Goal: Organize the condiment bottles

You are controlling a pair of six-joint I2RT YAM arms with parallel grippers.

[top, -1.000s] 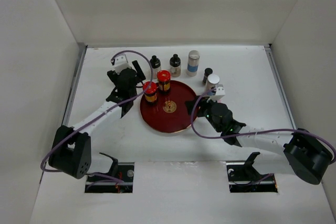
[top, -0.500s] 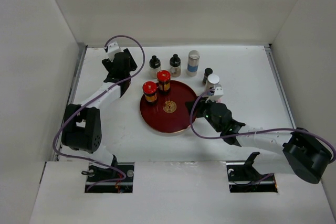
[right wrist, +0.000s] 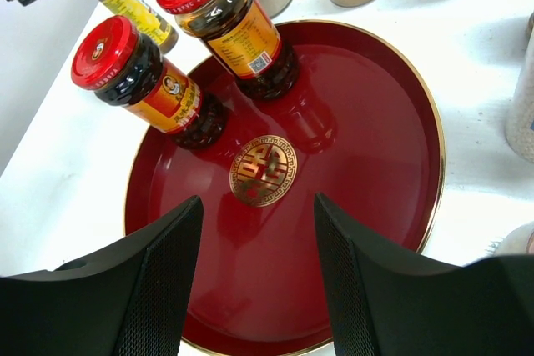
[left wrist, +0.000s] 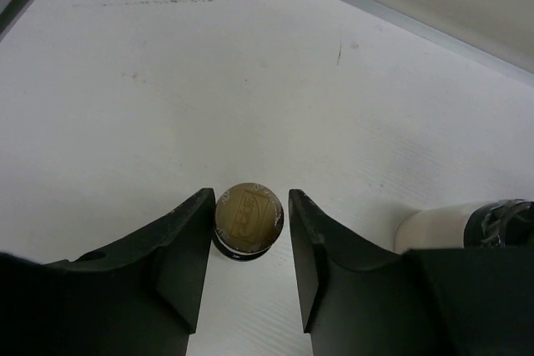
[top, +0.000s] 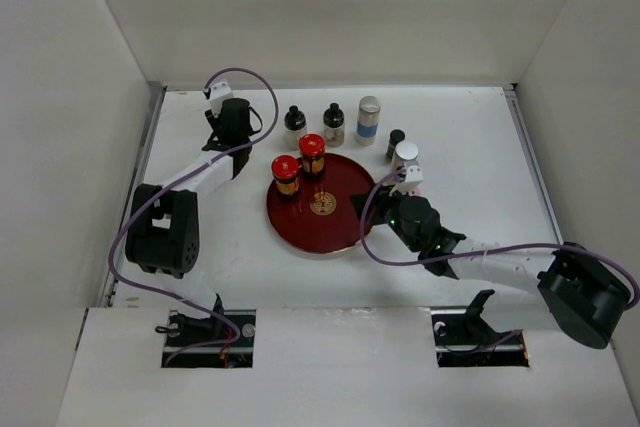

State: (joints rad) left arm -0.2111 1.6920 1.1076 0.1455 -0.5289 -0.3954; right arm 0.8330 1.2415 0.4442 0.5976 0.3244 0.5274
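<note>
I should move my left gripper back and to the right in the top view, and release the yellow-labelled bottle on the dark red plate beside the nearer jar, where there is still room.
A small yellow-labelled bottle [right wrist: 133, 6] with a gold cap [left wrist: 248, 218] stands at the back left of the table. My left gripper [left wrist: 250, 206] is shut on it, and in the top view the left gripper [top: 232, 122] hides it. Two red-capped jars [top: 286, 174] [top: 312, 155] stand on the dark red plate [top: 325, 227]. My right gripper [right wrist: 259, 289] hangs open over the plate's near side with nothing between its fingers; from above the right gripper [top: 385, 205] sits at the plate's right rim.
Along the back stand two black-capped bottles [top: 295, 119] [top: 333, 123] and a silver-capped, blue-banded white bottle [top: 369, 119]. A small dark bottle [top: 396, 142] and a silver-capped white one [top: 405, 157] stand just right of the plate, close to my right wrist. White walls enclose the table.
My left arm swung from the plate's left rim to the back left, and its jaws closed on the yellow-labelled bottle. The right arm has barely moved.
</note>
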